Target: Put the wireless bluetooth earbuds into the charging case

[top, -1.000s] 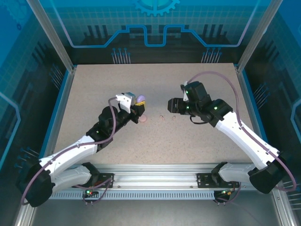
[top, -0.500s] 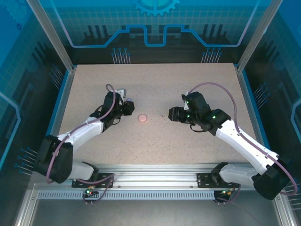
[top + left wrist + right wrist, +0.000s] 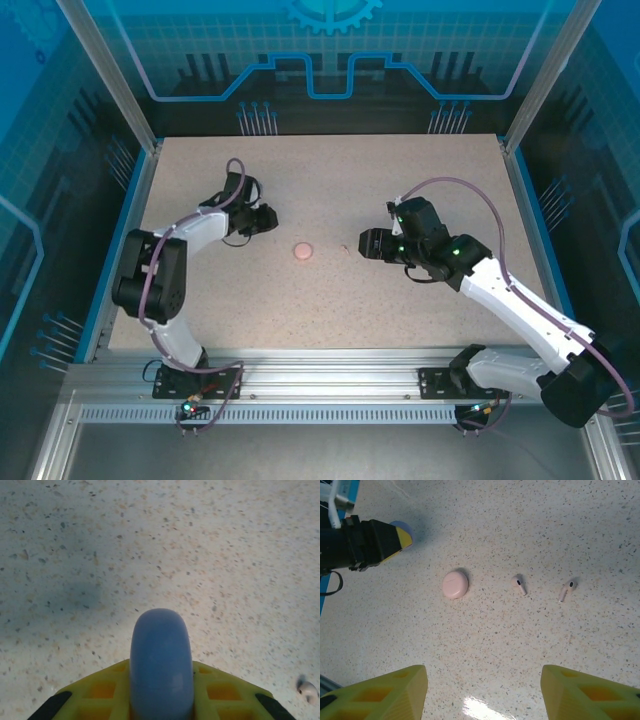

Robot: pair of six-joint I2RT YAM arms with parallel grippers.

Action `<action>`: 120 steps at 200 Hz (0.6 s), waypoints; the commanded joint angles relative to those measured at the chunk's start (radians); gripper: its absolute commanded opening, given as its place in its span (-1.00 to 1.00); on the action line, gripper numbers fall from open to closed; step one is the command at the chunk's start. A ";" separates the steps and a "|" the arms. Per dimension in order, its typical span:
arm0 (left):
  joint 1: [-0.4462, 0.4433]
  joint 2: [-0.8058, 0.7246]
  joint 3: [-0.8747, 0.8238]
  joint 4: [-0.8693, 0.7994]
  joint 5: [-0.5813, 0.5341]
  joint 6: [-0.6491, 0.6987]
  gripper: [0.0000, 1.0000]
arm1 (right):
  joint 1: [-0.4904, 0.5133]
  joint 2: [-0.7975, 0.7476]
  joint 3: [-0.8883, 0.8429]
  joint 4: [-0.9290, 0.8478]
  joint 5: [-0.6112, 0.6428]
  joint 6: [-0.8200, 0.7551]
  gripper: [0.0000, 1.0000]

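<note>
The bare tabletop beneath is clear of the pale pink case, so my left gripper should next lower the purple case (image 3: 161, 660) to that spot and release it there.
My left gripper (image 3: 161, 692) is shut on a purple round charging case (image 3: 161, 660), held on edge between the yellow fingers just above the table; it sits at the left of the table (image 3: 264, 218). A shut pale pink charging case (image 3: 455, 584) (image 3: 302, 251) lies on the table mid-way between the arms. Two pale pink earbuds (image 3: 519, 584) (image 3: 566, 590) lie apart to its right. My right gripper (image 3: 482, 695) (image 3: 366, 243) hovers open above the table, near the earbuds, with nothing between its fingers. One pink earbud (image 3: 307, 690) shows at the left wrist view's lower right corner.
The speckled table (image 3: 330, 180) is bounded by blue side rails (image 3: 128, 215) and a glass enclosure. My left gripper with the purple case (image 3: 402, 531) shows at the top left of the right wrist view.
My left arm has swung left and folded back, carrying the purple case away from the pink case. My right gripper has shifted slightly nearer and stayed open.
</note>
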 commanded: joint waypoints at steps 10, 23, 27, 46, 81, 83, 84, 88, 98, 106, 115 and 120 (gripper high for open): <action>0.024 0.074 0.092 -0.132 0.053 0.060 -1.00 | -0.016 0.008 0.023 0.018 -0.016 -0.023 0.24; 0.036 0.098 0.108 -0.143 0.058 0.060 -1.00 | -0.018 0.019 0.032 0.017 -0.020 -0.027 0.24; 0.039 0.104 0.110 -0.146 0.061 0.061 -1.00 | -0.019 0.023 0.036 0.018 -0.022 -0.028 0.24; 0.057 0.131 0.118 -0.151 0.076 0.060 -1.00 | -0.021 0.035 0.053 0.014 -0.023 -0.033 0.24; 0.075 0.157 0.129 -0.160 0.071 0.069 -0.78 | -0.020 0.048 0.068 0.014 -0.028 -0.034 0.24; 0.076 0.158 0.129 -0.161 0.071 0.069 -0.77 | -0.020 0.049 0.067 0.013 -0.029 -0.034 0.24; 0.077 0.158 0.129 -0.162 0.071 0.070 -0.77 | -0.020 0.049 0.067 0.013 -0.029 -0.034 0.24; 0.079 0.160 0.130 -0.163 0.071 0.068 -0.75 | -0.020 0.051 0.069 0.013 -0.028 -0.034 0.24; 0.088 0.166 0.133 -0.165 0.078 0.065 -0.72 | -0.020 0.054 0.073 0.014 -0.029 -0.034 0.24; 0.092 0.170 0.136 -0.167 0.080 0.060 -0.70 | -0.020 0.055 0.076 0.012 -0.029 -0.034 0.24; 0.094 0.175 0.144 -0.176 0.082 0.060 -0.66 | -0.020 0.056 0.078 0.012 -0.031 -0.034 0.24; 0.095 0.180 0.149 -0.183 0.082 0.062 -0.64 | -0.020 0.057 0.079 0.012 -0.031 -0.034 0.24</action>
